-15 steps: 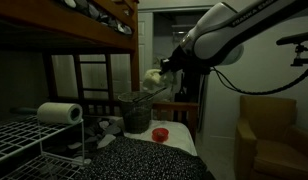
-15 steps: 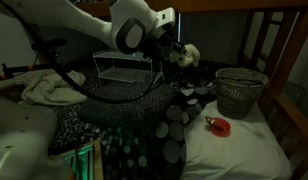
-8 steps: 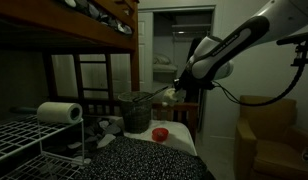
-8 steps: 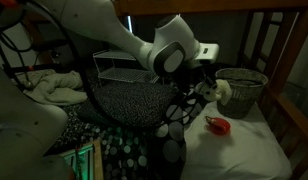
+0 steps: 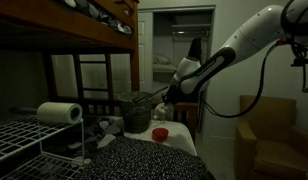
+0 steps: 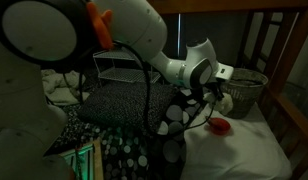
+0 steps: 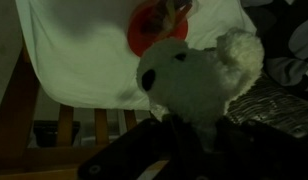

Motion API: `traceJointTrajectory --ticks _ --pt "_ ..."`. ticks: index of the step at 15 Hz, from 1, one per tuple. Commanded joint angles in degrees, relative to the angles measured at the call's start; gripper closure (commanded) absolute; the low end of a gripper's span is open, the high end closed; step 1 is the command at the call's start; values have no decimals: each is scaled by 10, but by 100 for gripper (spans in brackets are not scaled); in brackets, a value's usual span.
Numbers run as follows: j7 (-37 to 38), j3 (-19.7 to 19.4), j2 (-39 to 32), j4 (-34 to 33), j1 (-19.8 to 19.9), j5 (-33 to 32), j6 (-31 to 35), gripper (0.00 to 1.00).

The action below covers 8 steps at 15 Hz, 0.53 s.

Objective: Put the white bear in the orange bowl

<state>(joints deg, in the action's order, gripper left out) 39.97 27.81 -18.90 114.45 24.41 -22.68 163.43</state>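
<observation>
The bear is still hanging above the bowl's rim, so the robot's gripper will shift and lower it over the opening of the orange bowl [image 5: 160, 133] [image 7: 155, 25].
The white bear [image 7: 199, 75], a fluffy cream plush, fills the middle of the wrist view, held between my dark gripper [image 7: 184, 135] fingers. In both exterior views my gripper [image 5: 166, 101] [image 6: 215, 95] holds the bear [image 6: 225, 101] in the air, just above the orange bowl [image 5: 160, 133] [image 6: 220, 126]. The small red-orange bowl sits on the white sheet and shows in the wrist view [image 7: 149, 28] beyond the bear's head, partly hidden by it. In the darker exterior view the bear is plain to see below my gripper, beside the mesh bin.
A tall dark wire-mesh bin [image 5: 134, 110] [image 6: 241, 92] stands close beside the bowl. A white paper towel roll [image 5: 60, 113] lies on a wire rack [image 5: 24, 135]. A spotted dark blanket [image 6: 134, 110] covers the bed. Wooden bed rails [image 7: 64, 125] border the sheet.
My arm has swung across and down with the bear in its jaws, from high beside the mesh bin to just above the orange bowl.
</observation>
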Motion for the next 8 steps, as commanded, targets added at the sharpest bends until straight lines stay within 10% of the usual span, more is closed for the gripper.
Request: traceJointTrajectory --ticks 1,4,5,8 --pt "35 -34 -103 -82 -52 -26 -26 96" --pt "42 -59 -171 -133 -94 -22 -22 96" --pt "-28 -144 -169 -139 -180 87 -3 96" --pt "-58 -228 -221 -200 -236 152 0 96"
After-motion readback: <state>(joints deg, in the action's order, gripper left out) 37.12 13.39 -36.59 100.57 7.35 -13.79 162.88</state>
